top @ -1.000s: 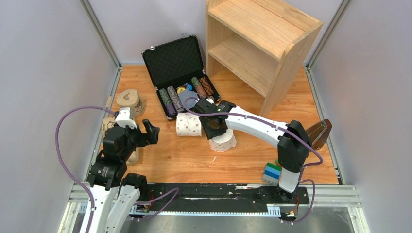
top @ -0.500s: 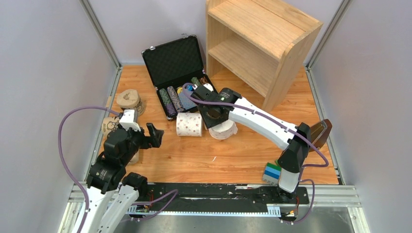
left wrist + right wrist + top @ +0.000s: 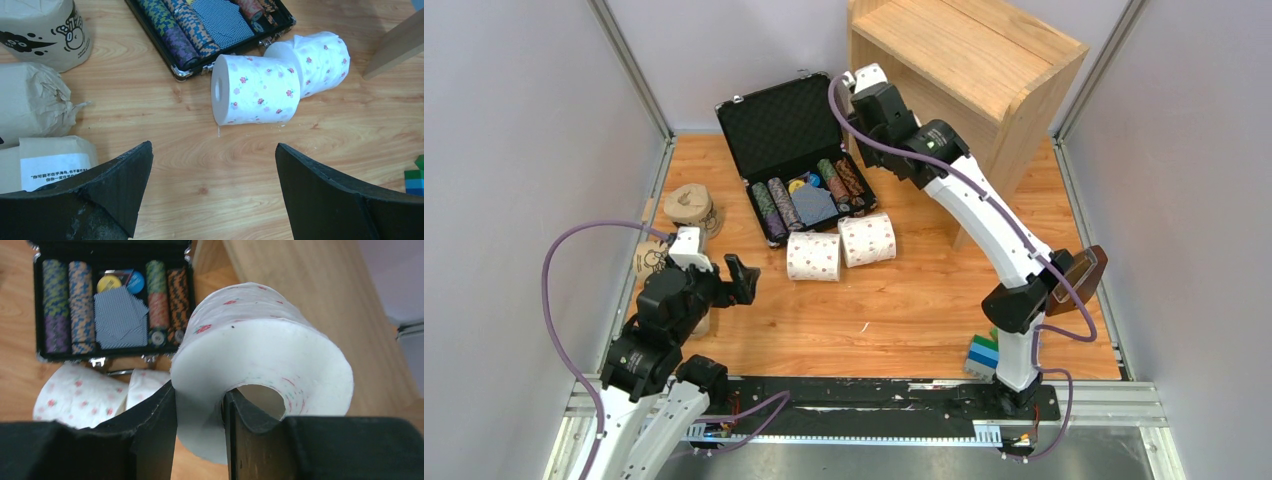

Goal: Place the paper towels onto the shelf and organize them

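The shelf's end by the case [image 3: 212, 259] is outward of the right gripper, so the gripper will next tilt and move outward into that end and release the pink-dotted roll.
My right gripper [image 3: 870, 92] is raised beside the upper left front of the light-wood shelf [image 3: 969, 55]. It is shut on a white pink-dotted paper towel roll [image 3: 260, 347], pinching the roll's wall with one finger inside the core. Two more white rolls [image 3: 813, 256] [image 3: 867, 240] lie side by side on the table in front of the black case. Tan-wrapped rolls [image 3: 45, 30] [image 3: 30, 102] [image 3: 50, 160] sit at the far left. High above the table near them, my left gripper [image 3: 212, 185] stands open with nothing between its fingers.
An open black case [image 3: 794, 150] of poker chips and cards lies left of the shelf. Blue and green blocks [image 3: 984, 355] sit by the right arm's base, with a brown object [image 3: 1079, 275] at the table's right edge.
My right gripper has risen from the table with the white roll and swung back towards the shelf, uncovering a roll lying beneath it. The left arm has barely moved.
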Available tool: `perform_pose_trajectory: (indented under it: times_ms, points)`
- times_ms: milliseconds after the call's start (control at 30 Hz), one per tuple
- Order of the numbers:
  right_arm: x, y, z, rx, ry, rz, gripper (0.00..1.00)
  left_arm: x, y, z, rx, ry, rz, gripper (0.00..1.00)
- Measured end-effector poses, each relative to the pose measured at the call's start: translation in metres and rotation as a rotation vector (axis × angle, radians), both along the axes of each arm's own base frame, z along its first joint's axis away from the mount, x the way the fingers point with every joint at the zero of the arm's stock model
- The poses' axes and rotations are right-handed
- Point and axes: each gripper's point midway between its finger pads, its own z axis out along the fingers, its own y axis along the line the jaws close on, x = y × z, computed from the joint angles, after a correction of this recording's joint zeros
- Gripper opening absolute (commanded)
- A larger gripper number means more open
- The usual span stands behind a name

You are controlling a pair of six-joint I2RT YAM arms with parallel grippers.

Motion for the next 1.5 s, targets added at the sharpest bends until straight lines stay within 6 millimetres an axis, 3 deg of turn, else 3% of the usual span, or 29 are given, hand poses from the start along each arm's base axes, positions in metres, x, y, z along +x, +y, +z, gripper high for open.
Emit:
perform_pose_trajectory:
  times_ms: [367,600,767,967,1500]
  points:
    - [0.114,-0.024,0.024,-0.011,-0.252,0.028,0.20,0.004,0.004,-0.005,0.020,0.023,0.027,1.00]
    - [0.165,-0.024,0.009,-0.052,-0.333,0.062,0.24,0.005,0.005,-0.009,0.029,0.039,0.035,1.00]
    - [0.176,-0.012,-0.005,-0.076,-0.339,0.117,0.28,0.006,0.008,-0.011,0.038,0.049,0.049,1.00]
    - [0.179,-0.009,0.004,-0.087,-0.377,0.136,0.47,0.007,0.009,-0.014,0.044,0.060,0.061,1.00]
    - [0.186,-0.009,0.027,-0.117,-0.476,0.147,0.51,0.008,0.013,-0.014,0.052,0.059,0.081,1.00]
